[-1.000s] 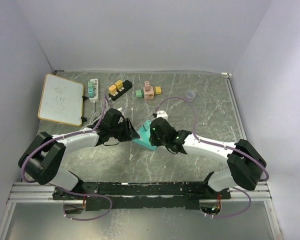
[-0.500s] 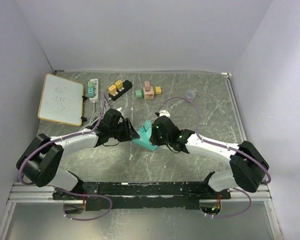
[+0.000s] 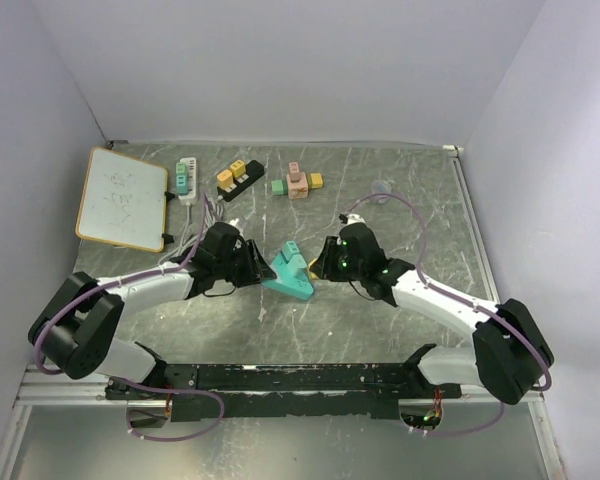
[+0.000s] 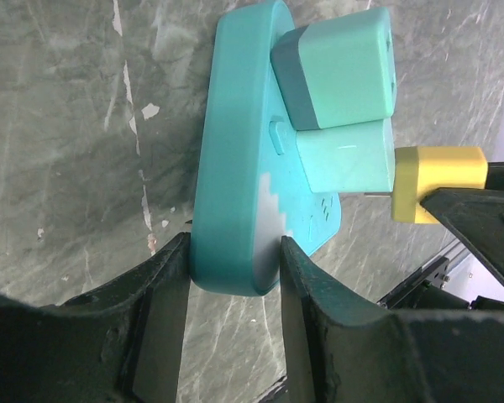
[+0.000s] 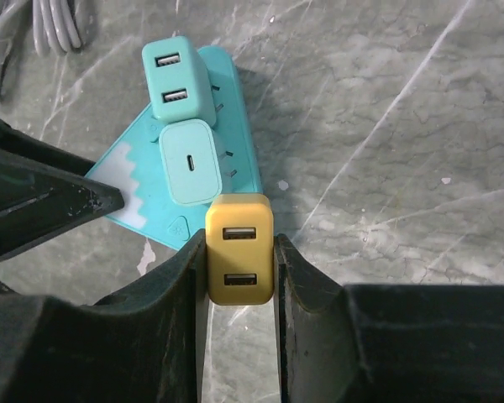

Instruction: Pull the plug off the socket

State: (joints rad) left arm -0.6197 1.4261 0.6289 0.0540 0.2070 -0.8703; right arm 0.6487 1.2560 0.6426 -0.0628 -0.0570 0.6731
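Note:
The robot's right gripper will next move away from the robot's base and the socket, then lower the yellow plug onto the table near the clear cup.
A teal socket strip (image 3: 292, 278) lies mid-table. My left gripper (image 3: 260, 268) is shut on its end; in the left wrist view the fingers (image 4: 155, 294) clamp the strip (image 4: 235, 168). Two teal plugs (image 4: 344, 67) (image 4: 346, 155) sit in it. My right gripper (image 3: 322, 264) is shut on a yellow USB plug (image 5: 239, 252), which is out of the strip and just beside it. Its prongs show bare in the left wrist view (image 4: 437, 180). The right wrist view shows the strip (image 5: 239, 143) beyond the yellow plug.
A whiteboard (image 3: 123, 197) lies at the left. At the back are a white power strip (image 3: 187, 178), a black strip with yellow plugs (image 3: 238, 178), a cluster of pink, green and yellow adaptors (image 3: 297, 183) and a small clear cup (image 3: 381, 187).
My right gripper has moved right, away from the strip, with the yellow plug in it. The plug has come out of the socket. The left gripper keeps hold of the strip.

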